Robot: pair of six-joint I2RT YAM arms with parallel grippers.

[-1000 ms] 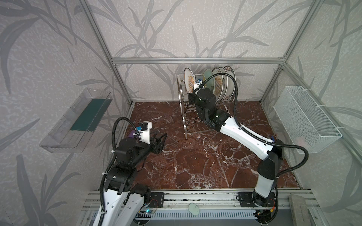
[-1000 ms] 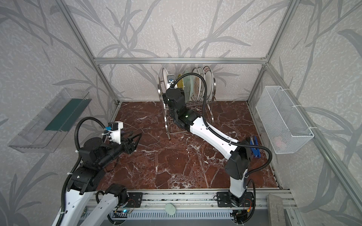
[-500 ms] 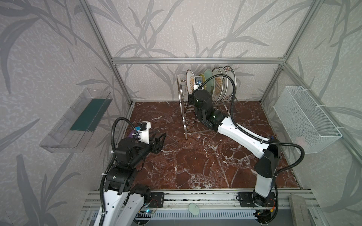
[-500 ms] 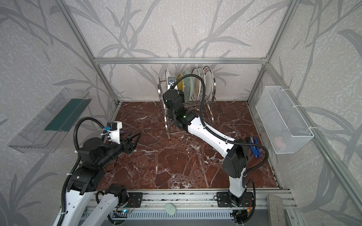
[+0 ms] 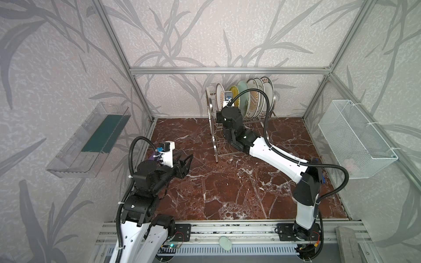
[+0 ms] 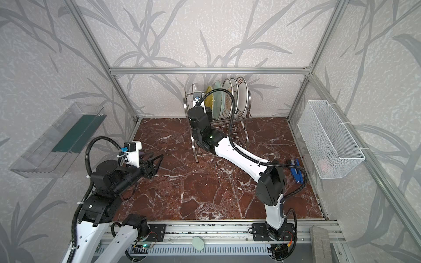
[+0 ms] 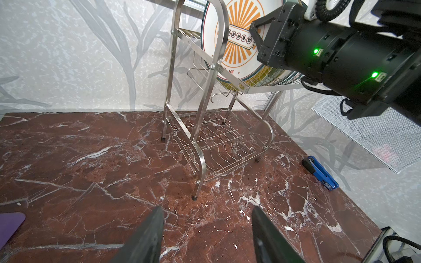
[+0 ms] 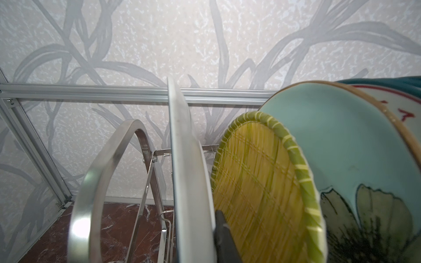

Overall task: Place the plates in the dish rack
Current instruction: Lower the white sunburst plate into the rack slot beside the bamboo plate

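Observation:
Next, my right gripper moves down and toward the rack's steel end frame to release the second sunburst plate, since the rack's end slot [image 5: 217, 106] [image 8: 168, 219] beside the yellow plate is free.
The steel dish rack [image 5: 211, 136] [image 6: 193, 145] [image 7: 198, 127] stands at the back of the floor. Several plates stand upright in its upper shelf: yellow ribbed [image 8: 262, 182], pale teal flowered [image 8: 341, 148], an orange sunburst one [image 5: 253, 100] and white ones with dark markings [image 5: 268, 91]. At the rack's left end, my right gripper [image 8: 200, 239] is shut on a second sunburst plate [image 5: 219, 95] [image 7: 237, 34] [image 8: 189, 182]. One finger [image 8: 224, 236] presses its face and the other is hidden behind it. My left gripper [image 5: 185, 162] [image 7: 207, 227] hovers open and empty over the floor at the left.
A white mesh basket [image 5: 355, 141] hangs on the right wall and a clear plastic tray [image 5: 91, 139] on the left wall. A blue tool [image 6: 296, 169] [image 7: 320, 174] lies on the floor at the right. A purple object [image 7: 10, 224] lies beside the left arm.
My right wrist has shifted slightly left along the rack, and the held sunburst plate now stands more edge-on at the left end. The left arm has not moved.

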